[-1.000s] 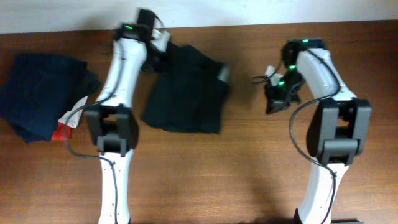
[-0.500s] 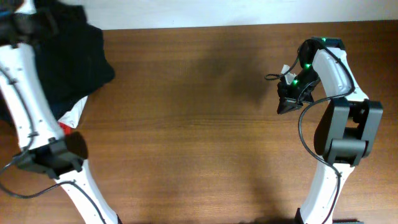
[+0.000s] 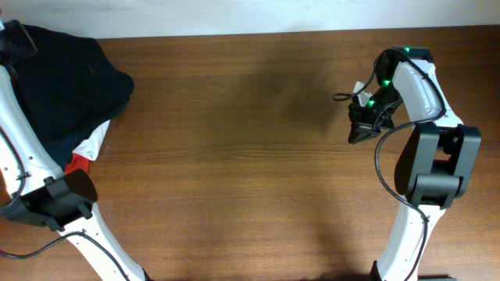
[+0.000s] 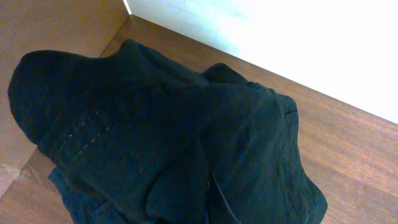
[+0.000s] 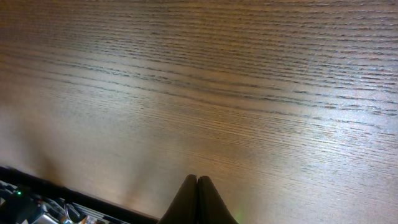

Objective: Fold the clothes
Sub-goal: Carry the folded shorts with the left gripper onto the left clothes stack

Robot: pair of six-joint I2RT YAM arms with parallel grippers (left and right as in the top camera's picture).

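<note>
The left gripper pulls the fabric toward the brown side panel (image 4: 50, 28) next and releases it. The panel stands to the gripper's left in the wrist view.
The clothes (image 3: 70, 78), a plain black garment, lie bunched in a heap at the table's far left back corner. They fill the left wrist view (image 4: 155, 124). My left gripper (image 3: 11, 39) is at the frame's left edge, above the heap's back side. Its dark fingers blend into the cloth and seem shut on it. My right gripper (image 3: 358, 134) is far off at the right, shut and empty. Its closed fingertips (image 5: 197, 180) hover just above bare wood.
A small white-and-red folded piece (image 3: 86, 152) sticks out from under the heap's front edge. The wooden table (image 3: 234, 156) runs between the two arms. A pale wall lies beyond the back edge. The right arm's base stands at the front right.
My left arm swung the black garment from the table's middle to the far left corner, onto the pile there. In the last half second it settled lower. The right gripper barely moved.
</note>
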